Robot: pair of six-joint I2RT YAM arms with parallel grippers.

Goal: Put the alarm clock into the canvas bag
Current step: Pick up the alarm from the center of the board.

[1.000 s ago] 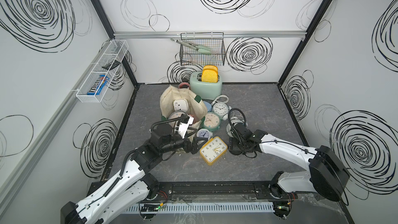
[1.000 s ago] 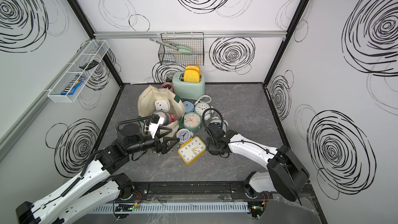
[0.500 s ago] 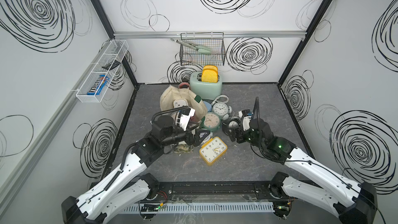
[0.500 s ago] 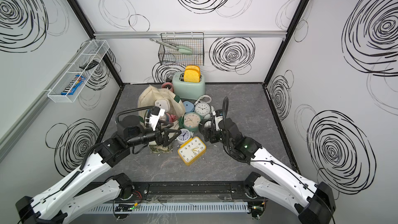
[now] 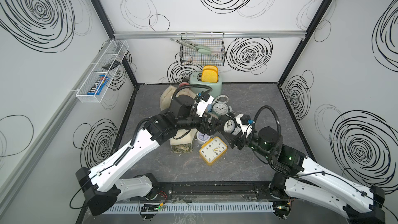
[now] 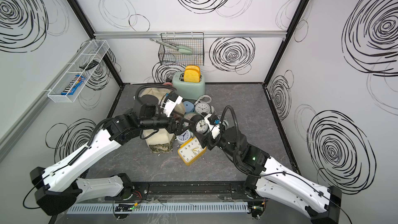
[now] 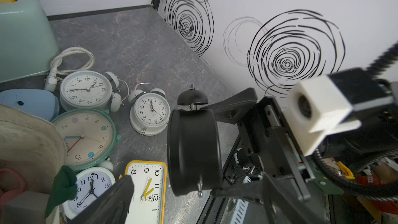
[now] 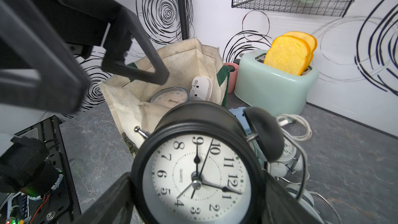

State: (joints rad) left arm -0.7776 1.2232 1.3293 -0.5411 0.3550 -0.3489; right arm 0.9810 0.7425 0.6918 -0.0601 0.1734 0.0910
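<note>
The clock's black side is free and faces the fingers of my left gripper, so next my left gripper should move across toward my right gripper with its fingers open, go around that side and close.
My right gripper is shut on a black twin-bell alarm clock with a white dial and holds it in the air above a pile of clocks. The clock's face fills the right wrist view, and its black side shows in the left wrist view. The cream canvas bag with dark green handles stands open just left of it, under my left arm. Inside the canvas bag lie a grey-rimmed clock and a white device. My left gripper hangs open right at the held clock.
On the floor lie a yellow square clock, a white bell clock, a mint-rimmed clock and others. A mint toaster with toast, a pink cup and a coiled white cable stand behind. A wire basket hangs on the back wall.
The right arm has risen from the floor with the black clock and carried it left toward the bag. The left gripper has moved up and right, to the held clock.
</note>
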